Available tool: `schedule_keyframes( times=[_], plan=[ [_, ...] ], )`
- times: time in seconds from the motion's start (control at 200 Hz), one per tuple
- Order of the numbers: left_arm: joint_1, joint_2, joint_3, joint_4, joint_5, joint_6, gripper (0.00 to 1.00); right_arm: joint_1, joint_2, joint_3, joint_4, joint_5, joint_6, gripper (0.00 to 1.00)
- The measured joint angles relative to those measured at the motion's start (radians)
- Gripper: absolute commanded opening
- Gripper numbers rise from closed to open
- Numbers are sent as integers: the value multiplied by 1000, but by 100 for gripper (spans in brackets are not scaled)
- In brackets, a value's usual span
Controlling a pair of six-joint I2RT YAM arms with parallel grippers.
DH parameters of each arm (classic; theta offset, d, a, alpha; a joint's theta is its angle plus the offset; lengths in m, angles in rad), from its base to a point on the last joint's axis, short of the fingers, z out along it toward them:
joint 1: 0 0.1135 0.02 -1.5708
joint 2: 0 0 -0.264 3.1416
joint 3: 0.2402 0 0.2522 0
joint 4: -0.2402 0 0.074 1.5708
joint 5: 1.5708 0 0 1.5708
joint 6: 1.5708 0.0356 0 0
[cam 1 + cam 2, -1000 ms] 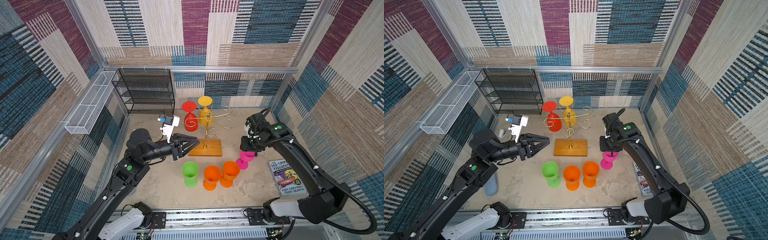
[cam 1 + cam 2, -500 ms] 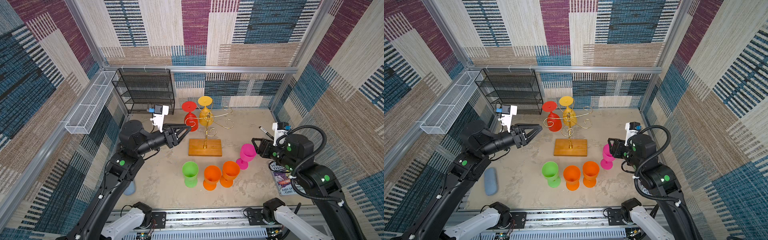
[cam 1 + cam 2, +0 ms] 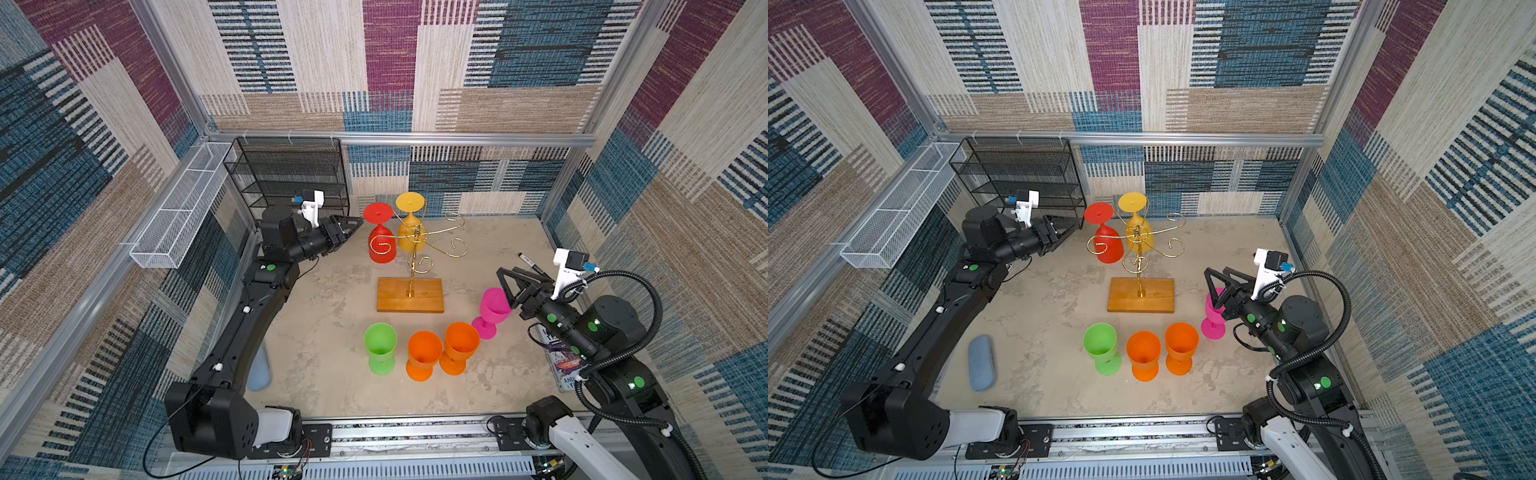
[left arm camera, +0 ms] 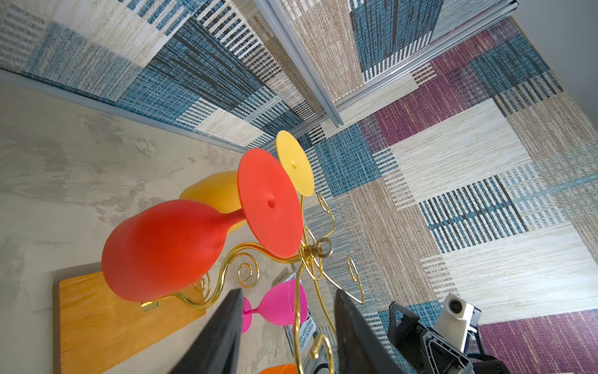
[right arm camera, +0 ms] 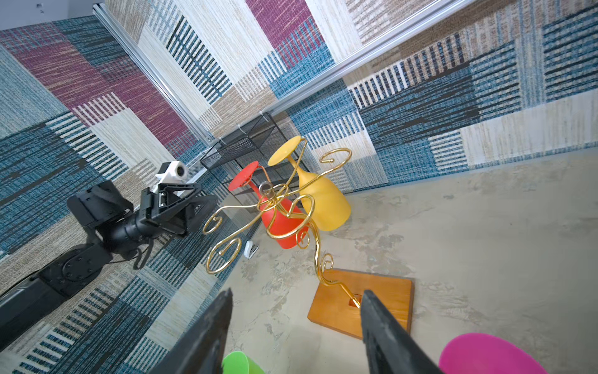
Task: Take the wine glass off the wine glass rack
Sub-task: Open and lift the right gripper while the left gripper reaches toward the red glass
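My left gripper should next move outward and toward the rack, onto the foot's near rim (image 3: pixel 367 215) (image 4: pixel 282 252), because the red glass is hanging upside down with its round foot at the top.
The gold wire wine glass rack (image 3: pixel 415 245) (image 3: pixel 1139 253) stands on its wooden base (image 3: pixel 410 296) mid-table. Two wine glasses hang upside down on it: a red one (image 3: pixel 380 245) (image 4: pixel 161 249) and a yellow one (image 3: pixel 410 237) (image 5: pixel 323 200). My left gripper (image 3: pixel 353 226) (image 4: pixel 288 293) is open, level with the red glass's stem and a little to its left, touching nothing. My right gripper (image 3: pixel 503 280) (image 5: pixel 297 293) is open and empty, just right of and above a pink glass (image 3: pixel 492 311) standing upright on the table.
A green glass (image 3: pixel 380 347) and two orange glasses (image 3: pixel 424 359) stand in front of the rack. A black mesh shelf (image 3: pixel 291 174) and a white wire basket (image 3: pixel 178 216) sit at back left. A book (image 3: pixel 559 365), a marker (image 3: pixel 528 261) and a blue-grey case (image 3: pixel 981 368) lie nearby.
My right gripper let go of the pink glass and rose, opening. My left gripper moved from near the rack's base to beside the red glass and opened wider.
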Motion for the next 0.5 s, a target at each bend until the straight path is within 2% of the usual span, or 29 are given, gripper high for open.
schedule_keyframes(
  times=[0.501],
  plan=[
    [2, 140, 62, 91, 43, -52, 47, 0, 25, -10, 45, -7, 0, 64]
  ],
)
